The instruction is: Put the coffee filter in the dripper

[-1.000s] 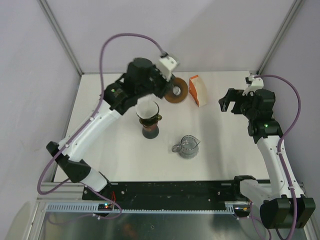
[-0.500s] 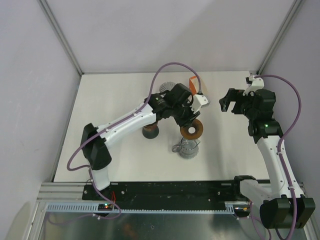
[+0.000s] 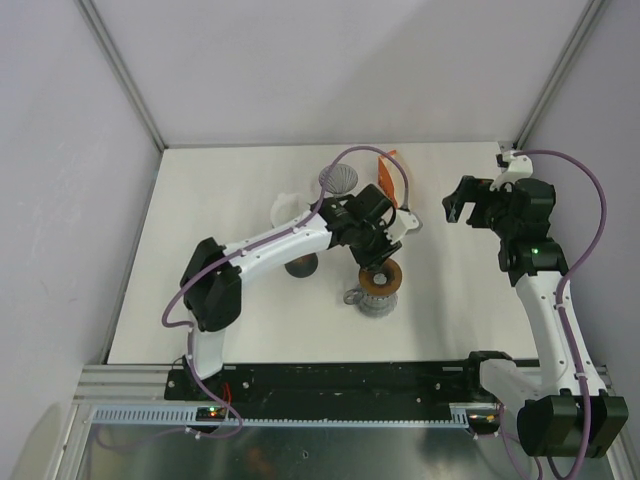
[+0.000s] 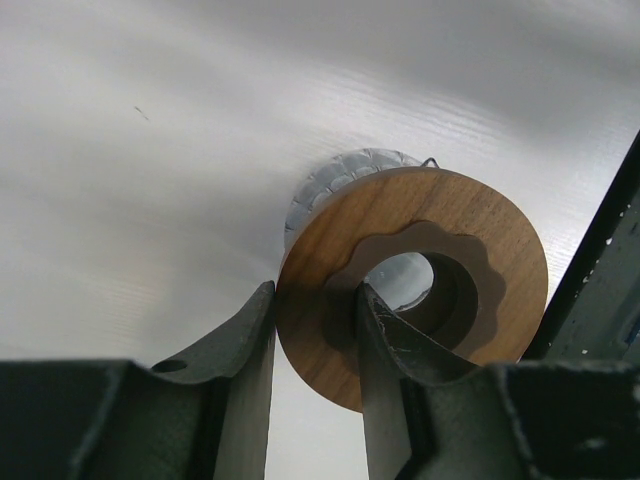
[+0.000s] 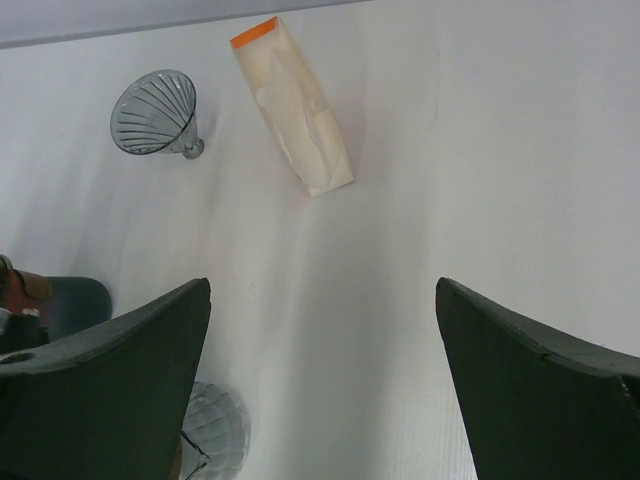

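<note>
The wooden ring (image 3: pixel 382 279) comes down with my left gripper onto the ribbed glass server (image 4: pixel 335 175) next, then the gripper opens.
My left gripper (image 3: pixel 377 260) is shut on the rim of a wooden ring (image 3: pixel 382 279), one finger outside the rim and one in its recess, as the left wrist view (image 4: pixel 315 300) shows. The ring (image 4: pixel 470 220) sits on or just above a ribbed glass server (image 4: pixel 335 175), which also shows in the top view (image 3: pixel 376 305). A clear glass dripper cone (image 3: pixel 338 178) lies at the back; the right wrist view (image 5: pixel 155 112) shows it too. A cream filter packet with an orange end (image 5: pixel 293 105) lies beside it. My right gripper (image 3: pixel 462 205) is open and empty at the right.
A dark-based vessel (image 3: pixel 300 265) with a white cone (image 3: pixel 288 208) above it stands left of the server, partly under my left arm. The left arm's purple cable crosses over the filter packet (image 3: pixel 397 185). Walls enclose the white table (image 3: pixel 200 250).
My left arm has swung the wooden ring from the back of the table forward and right, and lowered it over the glass server. The right arm has not moved.
</note>
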{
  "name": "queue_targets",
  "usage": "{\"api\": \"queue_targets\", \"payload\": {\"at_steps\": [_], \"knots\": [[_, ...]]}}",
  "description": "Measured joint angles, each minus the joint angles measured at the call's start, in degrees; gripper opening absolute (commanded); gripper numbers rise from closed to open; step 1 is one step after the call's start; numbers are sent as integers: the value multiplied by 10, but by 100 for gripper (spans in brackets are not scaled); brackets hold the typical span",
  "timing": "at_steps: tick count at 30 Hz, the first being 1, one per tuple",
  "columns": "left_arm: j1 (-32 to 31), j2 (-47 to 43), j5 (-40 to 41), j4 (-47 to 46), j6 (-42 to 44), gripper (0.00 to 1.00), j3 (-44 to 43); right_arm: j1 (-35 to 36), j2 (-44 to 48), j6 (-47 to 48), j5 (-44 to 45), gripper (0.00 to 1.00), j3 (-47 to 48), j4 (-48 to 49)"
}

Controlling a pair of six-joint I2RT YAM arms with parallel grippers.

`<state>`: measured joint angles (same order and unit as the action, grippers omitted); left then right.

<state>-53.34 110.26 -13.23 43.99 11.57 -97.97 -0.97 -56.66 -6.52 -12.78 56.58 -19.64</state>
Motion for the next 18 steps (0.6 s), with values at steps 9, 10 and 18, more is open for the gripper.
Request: {"api": "queue_targets", "payload": {"at_steps": [9,10,18], "knots": [[-22,4,13,1,1,0,17,0,0,2,-1,99,0,0],[-22,4,14,1,1,0,17,0,0,2,-2,99,-1,0],[-25,16,41,0,5,0,17,0,0,2,-2,99,-14,0]]}}
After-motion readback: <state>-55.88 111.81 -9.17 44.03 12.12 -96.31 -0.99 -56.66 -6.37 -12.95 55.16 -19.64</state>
